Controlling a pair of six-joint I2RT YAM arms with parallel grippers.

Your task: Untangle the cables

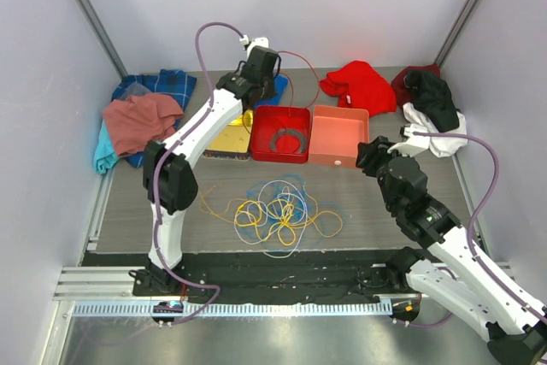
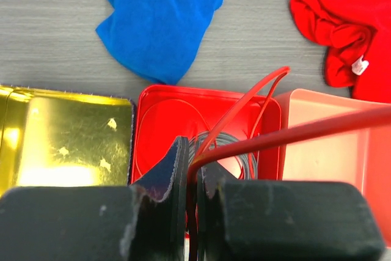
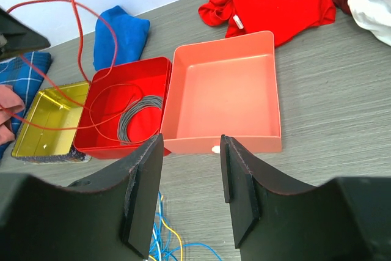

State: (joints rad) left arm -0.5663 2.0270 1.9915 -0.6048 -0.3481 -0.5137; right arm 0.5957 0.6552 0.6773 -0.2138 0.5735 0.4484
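My left gripper holds the red cable high above the red bin. It needs to lower the cable toward the bin's edge by the yellow tin [image 1: 253,133] [image 2: 138,137] next, then open.
A tangle of yellow, blue, white and orange cables [image 1: 275,211] lies on the table in front of the bins, and its blue and yellow ends [image 3: 160,236] show under my right gripper. My left gripper [image 1: 261,67] hangs over the red bin [image 1: 267,126], shut on a red cable [image 2: 293,131]. That cable arcs away from the jaws and loops down into the bin [image 3: 98,103]. My right gripper [image 3: 192,151] stands open and holds nothing, high above the table just before the salmon bin [image 3: 226,84].
A coil of grey cable [image 1: 288,138] lies in the red bin. A yellow tin [image 1: 229,138] sits left of it. Cloths lie around: blue [image 2: 159,16], red [image 1: 359,85], plaid [image 1: 162,87], pink [image 1: 141,121], black and white [image 1: 436,104]. Walls close in on three sides.
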